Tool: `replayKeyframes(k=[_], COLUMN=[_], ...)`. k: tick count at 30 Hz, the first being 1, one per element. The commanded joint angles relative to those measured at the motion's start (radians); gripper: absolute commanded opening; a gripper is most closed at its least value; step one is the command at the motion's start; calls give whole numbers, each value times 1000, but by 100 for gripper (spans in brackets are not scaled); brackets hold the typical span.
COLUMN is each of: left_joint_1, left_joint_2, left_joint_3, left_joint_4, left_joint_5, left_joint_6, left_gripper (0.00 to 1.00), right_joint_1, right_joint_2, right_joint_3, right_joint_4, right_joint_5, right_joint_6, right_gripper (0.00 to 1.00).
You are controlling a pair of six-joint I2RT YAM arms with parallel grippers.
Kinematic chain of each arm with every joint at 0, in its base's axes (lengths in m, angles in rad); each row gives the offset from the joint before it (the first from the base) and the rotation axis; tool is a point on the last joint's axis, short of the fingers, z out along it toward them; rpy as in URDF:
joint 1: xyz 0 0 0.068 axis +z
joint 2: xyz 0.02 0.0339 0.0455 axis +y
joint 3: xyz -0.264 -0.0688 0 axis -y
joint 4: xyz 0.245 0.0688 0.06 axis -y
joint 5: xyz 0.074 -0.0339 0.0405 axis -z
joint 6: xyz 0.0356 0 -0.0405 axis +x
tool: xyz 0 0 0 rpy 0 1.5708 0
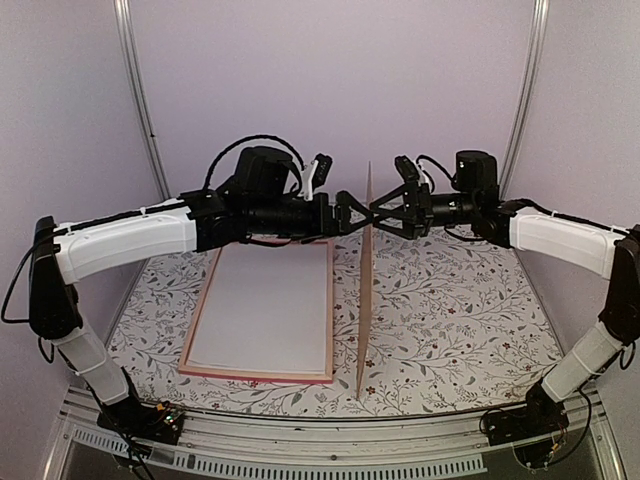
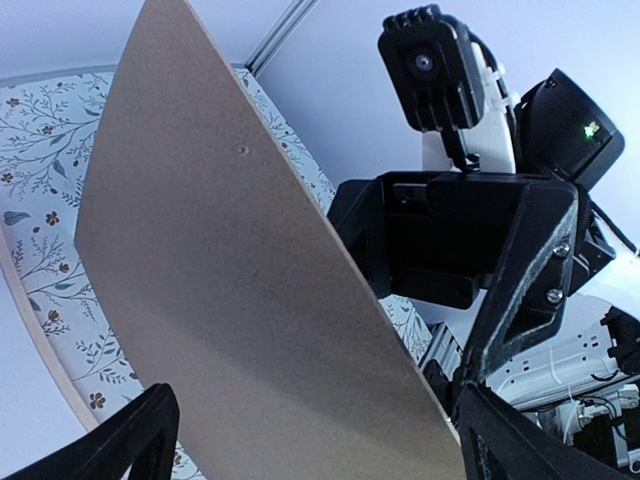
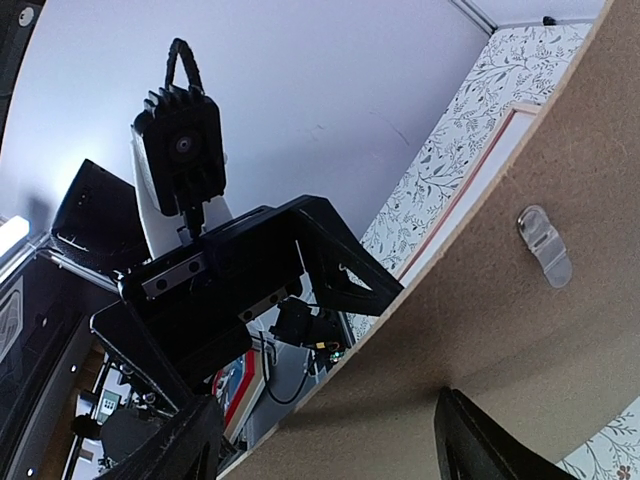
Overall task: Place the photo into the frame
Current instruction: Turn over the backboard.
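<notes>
I will move my left gripper to the left in the top view next, toward the frame, and close it on the board's upper edge, because that edge runs between the gripper's open fingers.
The brown backing board stands on edge, upright, in the middle of the table. My left gripper and right gripper meet at its upper part from either side. Both are open, their fingers wide apart, with the board between them. The board fills the left wrist view and the right wrist view, where it shows a metal turn clip. The pink frame lies flat to the left with a white sheet in it. The dark photo is not in view.
The table has a floral cloth. Straight metal poles stand at the back corners against plain walls. A metal rail runs along the near edge between the arm bases.
</notes>
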State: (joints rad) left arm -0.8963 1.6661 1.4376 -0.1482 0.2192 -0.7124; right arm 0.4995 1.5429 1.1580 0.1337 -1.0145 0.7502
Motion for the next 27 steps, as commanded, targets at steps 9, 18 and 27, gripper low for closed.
replayKeyframes(k=[9,18,27], left_joint_1=[-4,-5,-4], left_joint_2=[-35,-34,-110], left_joint_3=[21,18,-22], left_joint_4=[28,7,-100], left_joint_5=[16,6,-154], left_joint_6=[-6,2,44], left_gripper=[100,100,96], right_joint_1=[15,14,-6], right_joint_2=[26,29,29], right_joint_3=[47,58,40], right_joint_4=[70,71,43], right_joint_5=[-39,-44,-35], right_joint_6=[42,45,24], right_gripper=[82,86,87])
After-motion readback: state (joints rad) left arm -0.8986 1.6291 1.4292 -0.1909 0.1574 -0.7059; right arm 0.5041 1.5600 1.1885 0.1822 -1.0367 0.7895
